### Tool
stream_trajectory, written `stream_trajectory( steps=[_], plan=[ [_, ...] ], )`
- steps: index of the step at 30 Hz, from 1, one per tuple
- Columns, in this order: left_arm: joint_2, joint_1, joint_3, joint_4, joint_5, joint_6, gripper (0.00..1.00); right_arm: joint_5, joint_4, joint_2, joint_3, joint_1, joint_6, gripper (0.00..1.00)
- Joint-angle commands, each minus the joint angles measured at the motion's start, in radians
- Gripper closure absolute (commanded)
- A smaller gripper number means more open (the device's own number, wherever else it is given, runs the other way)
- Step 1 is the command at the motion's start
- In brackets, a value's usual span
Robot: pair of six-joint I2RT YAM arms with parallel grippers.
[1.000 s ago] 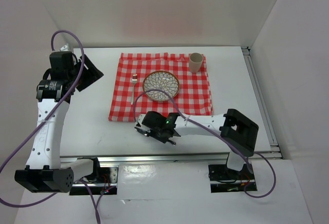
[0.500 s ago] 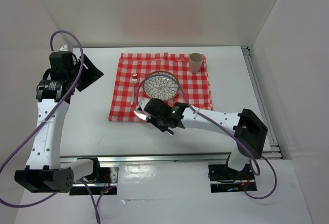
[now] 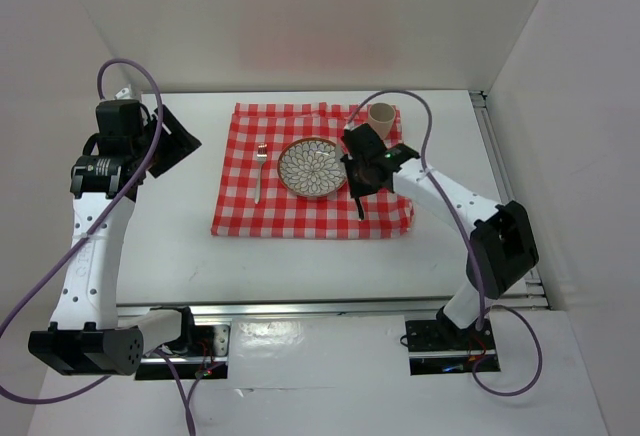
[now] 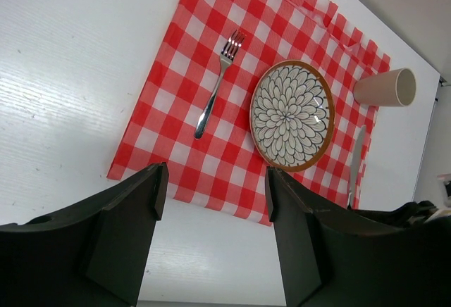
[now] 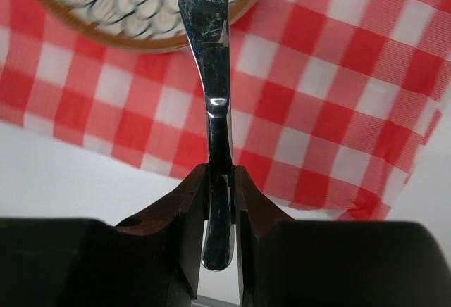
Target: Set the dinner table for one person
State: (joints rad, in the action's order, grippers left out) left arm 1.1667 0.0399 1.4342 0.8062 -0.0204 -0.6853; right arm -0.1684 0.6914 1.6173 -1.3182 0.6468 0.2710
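Observation:
The robot's right hand will next move right in the top view to bare cloth beside the plate below, turn the slanted knife straight, lower it and let it go.
On the white dinner table lies a red-and-white checked cloth. On it are a patterned plate, a fork left of the plate and a beige cup at the far right corner. My right gripper is over the cloth just right of the plate. In the right wrist view it is shut on a silver knife that points along the plate's right side. My left gripper is open and empty, held high at the table's left. It sees the fork, the plate and the knife.
White walls close in the table at the back and on both sides. A metal rail runs along the table's right edge. The cloth's near edge lies just under my right fingers, with white tabletop beyond it.
My right arm has swung from the table's near edge, left of centre, up and right over the cloth, carrying the knife to the plate's right side. The left arm has not moved.

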Motion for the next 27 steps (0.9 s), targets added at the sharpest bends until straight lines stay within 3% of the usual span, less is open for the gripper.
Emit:
stream_trajectory(
  steps=[1,10,27],
  plan=[
    [-0.018,0.005,0.005,-0.036,0.004,-0.005,0.26,0.061,0.002,-0.066,-0.015,-0.079,0.079,1.00],
    [-0.009,0.005,0.005,-0.045,0.004,-0.005,0.26,0.090,-0.038,-0.004,-0.003,-0.220,0.089,1.00],
    [0.001,0.005,-0.024,-0.055,0.013,0.004,0.26,0.090,-0.099,0.130,-0.003,-0.354,0.005,1.00]
  ],
)
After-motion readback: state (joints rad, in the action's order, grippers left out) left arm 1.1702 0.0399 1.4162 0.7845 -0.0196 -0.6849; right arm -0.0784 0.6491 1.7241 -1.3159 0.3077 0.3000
